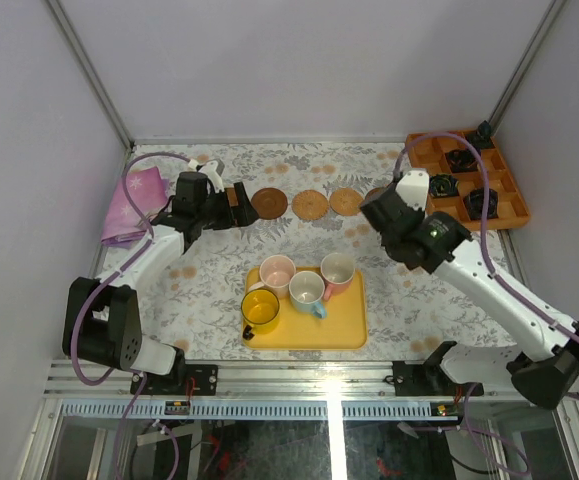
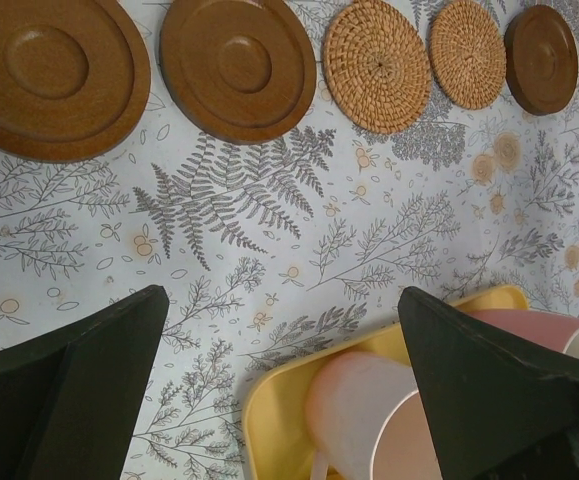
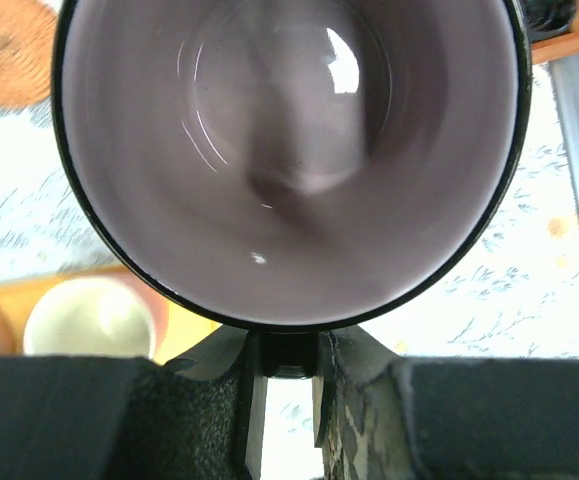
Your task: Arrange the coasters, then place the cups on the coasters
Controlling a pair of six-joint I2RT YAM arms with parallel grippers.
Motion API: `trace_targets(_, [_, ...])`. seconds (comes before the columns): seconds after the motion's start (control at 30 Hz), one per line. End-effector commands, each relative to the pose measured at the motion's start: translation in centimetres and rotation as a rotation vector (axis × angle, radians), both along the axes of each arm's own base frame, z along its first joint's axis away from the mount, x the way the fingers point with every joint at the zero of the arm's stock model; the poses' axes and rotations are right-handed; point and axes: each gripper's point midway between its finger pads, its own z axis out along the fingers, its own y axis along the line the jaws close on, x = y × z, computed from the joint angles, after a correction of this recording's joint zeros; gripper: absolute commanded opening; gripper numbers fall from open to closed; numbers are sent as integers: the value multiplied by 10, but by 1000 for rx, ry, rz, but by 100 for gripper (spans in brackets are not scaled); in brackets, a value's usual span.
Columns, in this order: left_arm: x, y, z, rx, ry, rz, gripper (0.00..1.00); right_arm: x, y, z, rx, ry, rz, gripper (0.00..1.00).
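Note:
I will next move the cup in my right gripper outward and lower it onto the bare brown disc (image 1: 373, 193) nearest the orange tray, which is below and outward of my gripper. Then I will let go of the cup.
Five coasters lie in a row at the back: three brown wooden discs (image 2: 44, 70) (image 2: 237, 62) (image 2: 541, 45) and two woven ones (image 2: 377, 62) (image 2: 467, 50). From above, the row shows as discs (image 1: 269, 203) (image 1: 310, 204) (image 1: 346, 201). My left gripper (image 2: 281, 298) (image 1: 231, 205) hovers open and empty at the row's left end. On the yellow tray (image 1: 354, 335) stand the pale pink (image 1: 277, 270), salmon (image 1: 337, 268), light blue (image 1: 307, 288) and yellow (image 1: 260, 310) cups. My right gripper (image 3: 289, 375) (image 1: 381, 205) is shut on the handle of the mauve cup (image 3: 289, 150), near the row's right end.
An orange compartment tray (image 1: 514, 205) with small black gadgets (image 1: 482, 202) sits at the back right. A pink cloth (image 1: 134, 205) lies at the back left. Grey walls close in the table on three sides.

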Motion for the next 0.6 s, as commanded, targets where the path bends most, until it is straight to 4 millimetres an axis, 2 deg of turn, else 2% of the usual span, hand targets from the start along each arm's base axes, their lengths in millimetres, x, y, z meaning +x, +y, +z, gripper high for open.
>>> trace_targets(0.0, [20,1,29,5,-115,18,100,66,-19,29,-34,-96,13,0])
trace_targets(0.1, [22,3,32,3,-126,38,100,106,-35,21,-41,-94,-14,0])
trace_targets(0.2, [26,4,34,0,-132,60,100,153,-43,6,56,-109,-9,0])
trace_targets(0.3, [31,6,36,0,-136,83,100,183,-51,-17,74,-79,8,0])
trace_targets(0.43, [39,9,34,-3,-128,124,100,201,-60,-42,37,-43,39,0])
trace_targets(0.57, [44,8,31,-16,-125,136,100,209,-59,-55,63,-65,104,0])
